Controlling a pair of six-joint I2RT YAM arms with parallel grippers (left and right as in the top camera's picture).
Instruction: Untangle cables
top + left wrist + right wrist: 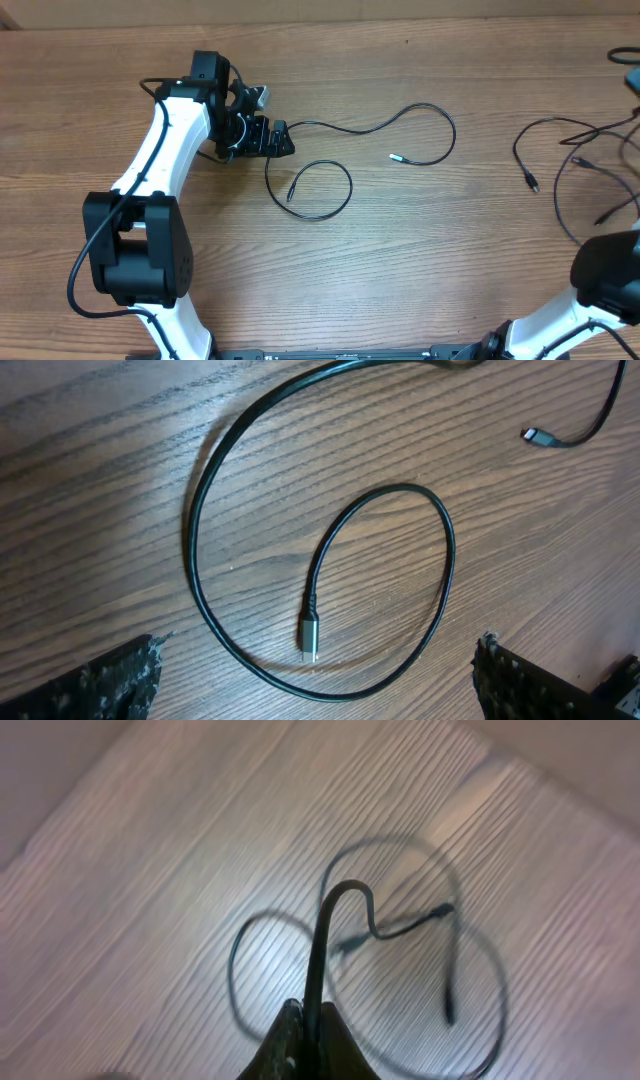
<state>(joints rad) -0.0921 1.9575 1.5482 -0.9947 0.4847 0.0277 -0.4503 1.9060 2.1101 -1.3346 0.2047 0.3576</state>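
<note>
The piece of cable goes onto the crossed cables next, as they lie there below it. My right gripper goes down and to the left in the overhead view to release it.
One thin black cable (345,128) lies on the wooden table mid-frame, curling into a loop (325,190) with a silver-tipped plug (396,157) at its far end. My left gripper (283,138) hovers at the loop's left end, open and holding nothing. In the left wrist view its fingers (110,680) stand wide apart either side of the loop (440,560) and a grey plug (308,632). More black cables (570,160) lie loosely crossed at the right. My right gripper (310,1012) is shut on a strand of cable (322,940), lifted above the loops (460,960) on the table.
The left arm (165,140) reaches across the table's left part from its base (135,245). The right arm's base (610,270) sits at the front edge, right of centre. Bare wooden tabletop (440,260) lies between the two cable groups.
</note>
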